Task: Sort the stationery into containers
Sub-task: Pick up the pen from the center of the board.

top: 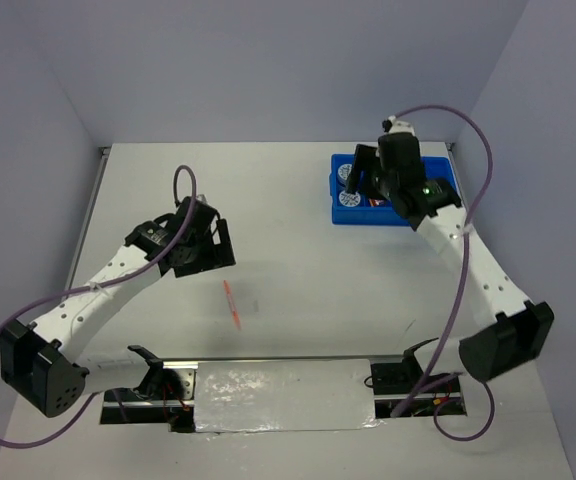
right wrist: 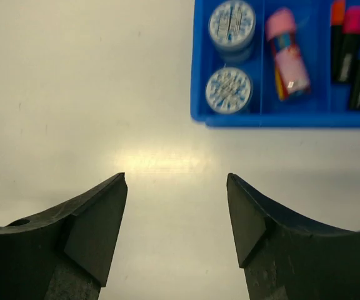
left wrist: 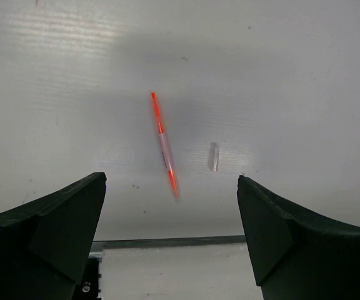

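The middle of the orange pen (top: 232,305) is clear. My left gripper needs to go back down over the pen, with its fingers on both sides of that middle.
A thin orange pen (top: 232,305) lies on the white table, left of centre. In the left wrist view the pen (left wrist: 164,144) lies ahead of my left gripper (left wrist: 170,178), which is open, empty and above the table. A small clear cap (left wrist: 213,156) lies beside the pen. The blue tray (right wrist: 280,119) holds two round tubs (right wrist: 232,22) (right wrist: 229,89), a pink cylinder (right wrist: 286,53) and highlighters (right wrist: 352,44). My right gripper (right wrist: 177,177) is open and empty, over bare table just off the tray's edge.
The tray (top: 368,218) sits at the back right of the table, and my right gripper (top: 360,175) hovers by its left end. My left gripper (top: 211,252) hangs up and left of the pen. A silver strip (top: 283,395) runs along the near edge between the arm bases.
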Controlling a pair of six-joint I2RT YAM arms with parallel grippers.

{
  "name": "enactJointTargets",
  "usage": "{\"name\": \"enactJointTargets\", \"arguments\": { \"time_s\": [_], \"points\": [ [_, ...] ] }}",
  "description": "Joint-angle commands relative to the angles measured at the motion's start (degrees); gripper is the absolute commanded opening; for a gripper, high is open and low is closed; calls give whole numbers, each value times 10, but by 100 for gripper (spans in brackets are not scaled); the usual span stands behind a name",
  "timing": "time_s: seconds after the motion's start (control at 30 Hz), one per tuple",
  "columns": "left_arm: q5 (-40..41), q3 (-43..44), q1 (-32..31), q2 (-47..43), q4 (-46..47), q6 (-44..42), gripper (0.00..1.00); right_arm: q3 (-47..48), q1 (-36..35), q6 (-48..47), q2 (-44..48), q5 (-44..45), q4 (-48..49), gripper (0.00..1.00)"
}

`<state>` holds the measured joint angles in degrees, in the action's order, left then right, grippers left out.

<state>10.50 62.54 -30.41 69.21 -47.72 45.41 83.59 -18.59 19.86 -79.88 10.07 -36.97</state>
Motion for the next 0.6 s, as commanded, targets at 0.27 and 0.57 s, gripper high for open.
{"name": "enactJointTargets", "arguments": {
  "time_s": [0.27,0.57],
  "points": [
    [55,-87,-49,77,40,143,85,-157,-92,120,96,-51,19,72],
    [50,-126,-94,166,92,197,70,-224,-102,97,170,-76,8,71]
  ]
}}
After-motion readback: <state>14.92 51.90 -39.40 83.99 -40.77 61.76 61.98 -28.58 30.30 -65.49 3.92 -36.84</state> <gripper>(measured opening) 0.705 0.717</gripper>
